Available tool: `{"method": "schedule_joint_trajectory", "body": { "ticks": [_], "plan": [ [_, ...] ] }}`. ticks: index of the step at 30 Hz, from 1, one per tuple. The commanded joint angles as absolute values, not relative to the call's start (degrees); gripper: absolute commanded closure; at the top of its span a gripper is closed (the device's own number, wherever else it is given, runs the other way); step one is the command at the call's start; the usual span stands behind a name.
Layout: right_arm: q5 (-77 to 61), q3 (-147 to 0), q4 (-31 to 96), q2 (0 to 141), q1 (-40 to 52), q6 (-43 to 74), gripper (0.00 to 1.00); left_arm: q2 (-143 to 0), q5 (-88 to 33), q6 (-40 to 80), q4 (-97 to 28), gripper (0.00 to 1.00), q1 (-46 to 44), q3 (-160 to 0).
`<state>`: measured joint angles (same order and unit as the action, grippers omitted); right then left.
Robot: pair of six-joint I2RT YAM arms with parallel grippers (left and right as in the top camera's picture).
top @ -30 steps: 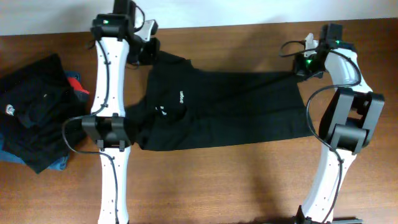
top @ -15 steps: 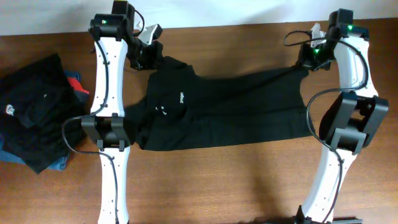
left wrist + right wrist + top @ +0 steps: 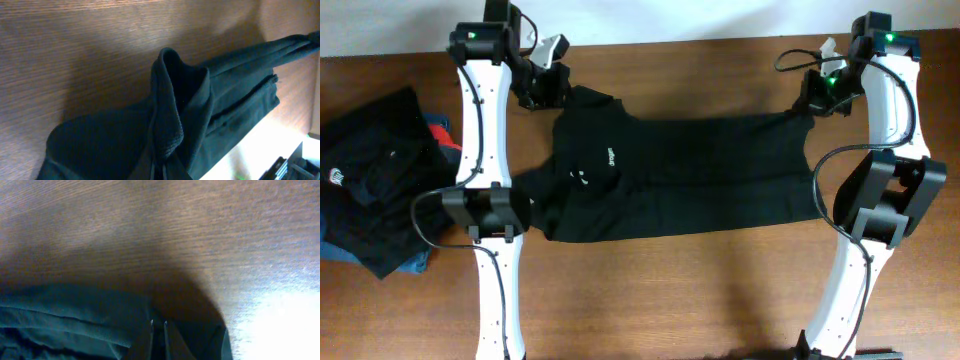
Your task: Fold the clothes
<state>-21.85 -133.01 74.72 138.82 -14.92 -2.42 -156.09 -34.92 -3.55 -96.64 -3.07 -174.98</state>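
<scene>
The shirt's taut far edge is hovering above the tabletop, so the robot's right gripper needs to move back and down over the shirt's flat near part and let go of the shirt's corner there.
A black garment (image 3: 680, 175) with a small white logo (image 3: 611, 157) lies stretched across the wooden table (image 3: 670, 290). My left gripper (image 3: 552, 88) is shut on its far left corner; the left wrist view shows a bunched fold of dark cloth at the fingers (image 3: 160, 172). My right gripper (image 3: 817, 98) is shut on the shirt's far right corner; the right wrist view shows the fingertips (image 3: 158, 325) close together on dark cloth (image 3: 75, 320). The far edge is pulled taut between the two grippers.
A pile of dark folded shirts (image 3: 370, 180) lies at the left edge of the table, with a bit of red and blue cloth (image 3: 440, 135) showing under it. A white wall runs behind the table's far edge.
Both grippers have risen, the right one more, pulling the shirt's far edge up and straighter. The right arm swung outward to the right.
</scene>
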Motion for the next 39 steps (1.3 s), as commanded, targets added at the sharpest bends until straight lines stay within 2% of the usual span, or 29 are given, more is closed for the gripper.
{"method": "schedule_joint_trajectory", "body": {
  "ticks": [1,9,15,23,31,39],
  "plan": [
    [-22.9,-134.6,75.6,136.4,-15.1,-2.5,0.96,-151.9,-29.9,-4.8,-96.7,1.0,-3.1,-176.4],
    [-21.8,-134.6,80.6,136.4,-15.1,-2.5,0.96,-149.8,-27.1,-4.8,-96.7,1.0,-3.7,-176.3],
    [-20.3,-134.6,81.7,136.4,-15.1,-2.5,0.96,-147.6,-20.5,-3.5,-96.7,1.0,-5.6,-174.3],
    [-20.3,-134.6,81.9,136.4,-15.1,-2.6,0.96,-137.7,-13.9,-3.0,-96.7,1.0,-6.0,-154.2],
    [-17.1,-134.6,87.5,136.4,-15.1,-2.7,0.96,-136.0,-13.4,-3.6,-96.5,1.0,-6.0,-139.9],
    [-14.7,-133.4,91.1,136.4,-15.0,-2.7,0.96,-136.0,-13.5,-3.6,-94.2,1.0,-6.2,-133.5]
  ]
}}
